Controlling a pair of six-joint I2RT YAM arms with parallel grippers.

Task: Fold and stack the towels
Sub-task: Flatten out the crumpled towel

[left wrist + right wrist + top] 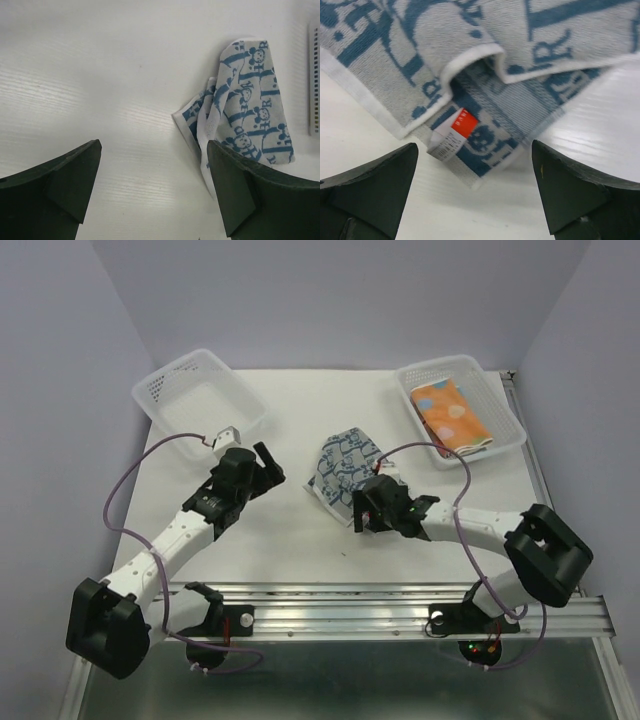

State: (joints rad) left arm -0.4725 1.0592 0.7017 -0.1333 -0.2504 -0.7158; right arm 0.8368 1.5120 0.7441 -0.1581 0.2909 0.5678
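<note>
The blue-print towel's jutting side corner [309, 486] [176, 116] is below the left gripper and to its right in the top view, so the left gripper should next move down and across onto that corner.
A crumpled white towel with a blue print [345, 462] lies on the table's middle. A folded orange towel with pale dots [452, 412] rests in the right basket [508, 420]. My left gripper [266, 468] hovers open to the left of the blue-print towel [247, 110], its right finger [235, 190] beside the cloth's edge and nothing between the fingers. My right gripper [362, 506] is open just in front of the towel's near corner [485, 145], where a white and red label [454, 132] sticks out. Nothing is held by either gripper.
A white plastic basket [170, 390] stands at the back left, with nothing in it. The right basket's rim [314, 80] shows at the left wrist view's edge. The white table [300, 560] ends at a metal rail in front.
</note>
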